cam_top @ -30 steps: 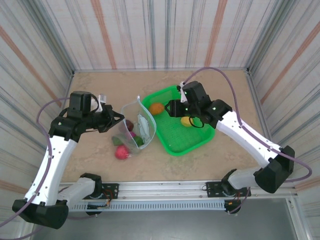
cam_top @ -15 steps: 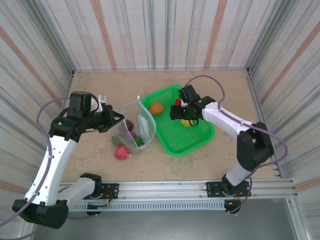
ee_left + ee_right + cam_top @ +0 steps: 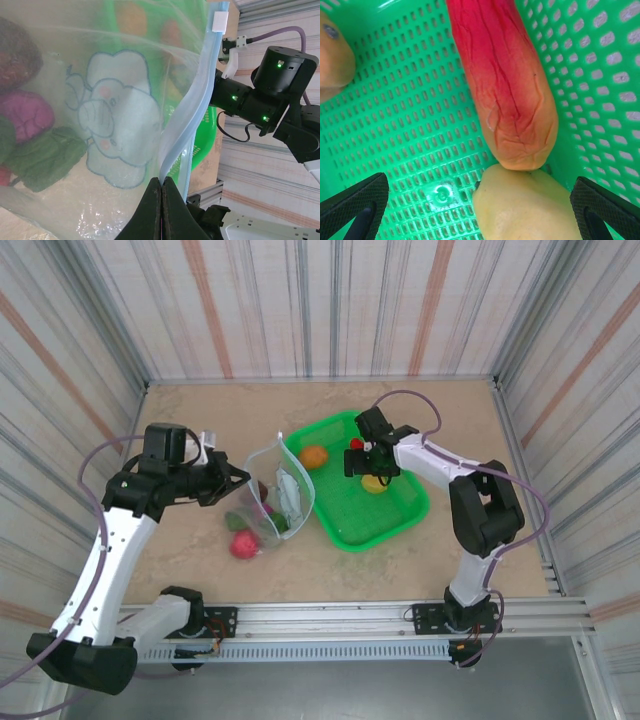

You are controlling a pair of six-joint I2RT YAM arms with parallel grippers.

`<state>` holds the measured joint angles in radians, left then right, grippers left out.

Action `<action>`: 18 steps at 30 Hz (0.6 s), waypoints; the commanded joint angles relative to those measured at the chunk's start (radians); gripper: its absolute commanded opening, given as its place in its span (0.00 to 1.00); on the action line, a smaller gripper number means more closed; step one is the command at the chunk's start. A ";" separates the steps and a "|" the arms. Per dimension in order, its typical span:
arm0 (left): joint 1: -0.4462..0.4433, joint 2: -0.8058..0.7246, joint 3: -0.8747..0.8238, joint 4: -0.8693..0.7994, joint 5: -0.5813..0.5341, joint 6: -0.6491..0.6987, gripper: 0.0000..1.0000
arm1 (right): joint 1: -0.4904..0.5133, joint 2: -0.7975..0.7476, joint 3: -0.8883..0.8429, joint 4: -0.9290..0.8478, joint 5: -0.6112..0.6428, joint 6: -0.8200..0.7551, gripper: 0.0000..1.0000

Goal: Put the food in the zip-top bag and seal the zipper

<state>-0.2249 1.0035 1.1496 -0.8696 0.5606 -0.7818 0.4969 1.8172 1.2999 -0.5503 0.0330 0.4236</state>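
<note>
The yellow food has only its end by the long red food [image 3: 505,85] between my open fingers. I should therefore move my right gripper back and down over the yellow food's middle [image 3: 524,215] and close it.
My left gripper [image 3: 161,184] is shut on the pale blue zipper [image 3: 196,107] of the clear zip-top bag [image 3: 277,490], holding its mouth up beside the green basket. Inside the bag [image 3: 115,135] lie maroon [image 3: 15,60], magenta [image 3: 25,115] and dark green food [image 3: 45,155]. My right gripper [image 3: 480,202] stands open low in the basket, its fingertips [image 3: 355,205] either side of a yellow food [image 3: 530,205] that touches a long red food [image 3: 505,85]. An orange food [image 3: 314,456] lies at the basket's left. A pink-red food [image 3: 243,545] lies in the bag too.
The green mesh basket [image 3: 385,515] sits at mid-table, right of the bag. A small green food [image 3: 235,520] rests inside the bag. Striped walls close in the table at the back and both sides.
My right gripper has opened wide and dropped lower into the basket over the red and yellow food, its arm folding inward. The left gripper and the bag have stayed put.
</note>
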 commanded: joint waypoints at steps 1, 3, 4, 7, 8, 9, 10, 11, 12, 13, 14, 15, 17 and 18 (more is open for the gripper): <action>-0.001 0.003 -0.011 -0.001 0.025 0.026 0.00 | -0.005 0.025 0.014 -0.012 -0.013 -0.029 0.96; 0.000 0.005 -0.013 0.002 0.033 0.025 0.00 | -0.004 0.025 0.006 -0.009 -0.020 -0.032 0.96; 0.000 0.004 -0.014 0.003 0.036 0.025 0.00 | -0.006 0.026 0.003 -0.007 -0.024 -0.034 0.96; -0.001 0.004 -0.014 0.004 0.036 0.026 0.00 | -0.006 0.022 -0.007 -0.005 -0.043 -0.032 0.95; -0.001 0.004 -0.013 0.002 0.036 0.027 0.00 | -0.006 0.021 -0.012 -0.001 -0.057 -0.030 0.94; 0.000 0.003 -0.014 0.002 0.033 0.027 0.00 | -0.007 0.020 -0.017 0.001 -0.069 -0.028 0.93; -0.001 0.003 -0.013 0.002 0.032 0.027 0.00 | -0.006 0.019 -0.020 0.000 -0.079 -0.026 0.92; 0.000 0.003 -0.014 0.002 0.033 0.026 0.00 | -0.006 0.020 -0.024 -0.003 -0.084 -0.022 0.91; 0.000 0.004 -0.013 0.001 0.035 0.027 0.00 | -0.005 0.017 -0.026 -0.008 -0.090 -0.021 0.90; -0.001 0.003 -0.010 0.000 0.036 0.027 0.00 | -0.004 0.014 -0.032 -0.012 -0.091 -0.020 0.89; 0.000 0.003 -0.007 -0.002 0.036 0.028 0.00 | -0.004 0.009 -0.037 -0.012 -0.092 -0.023 0.88; -0.001 0.002 -0.005 -0.004 0.035 0.029 0.00 | -0.004 0.003 -0.044 -0.016 -0.091 -0.023 0.88; 0.000 0.001 -0.002 -0.006 0.033 0.029 0.00 | -0.004 -0.010 -0.052 -0.020 -0.086 -0.026 0.87; -0.001 0.000 -0.002 -0.007 0.033 0.029 0.00 | -0.004 -0.014 -0.056 -0.022 -0.085 -0.028 0.86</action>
<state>-0.2249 1.0050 1.1477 -0.8669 0.5804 -0.7818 0.4950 1.8320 1.2613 -0.5476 -0.0391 0.4088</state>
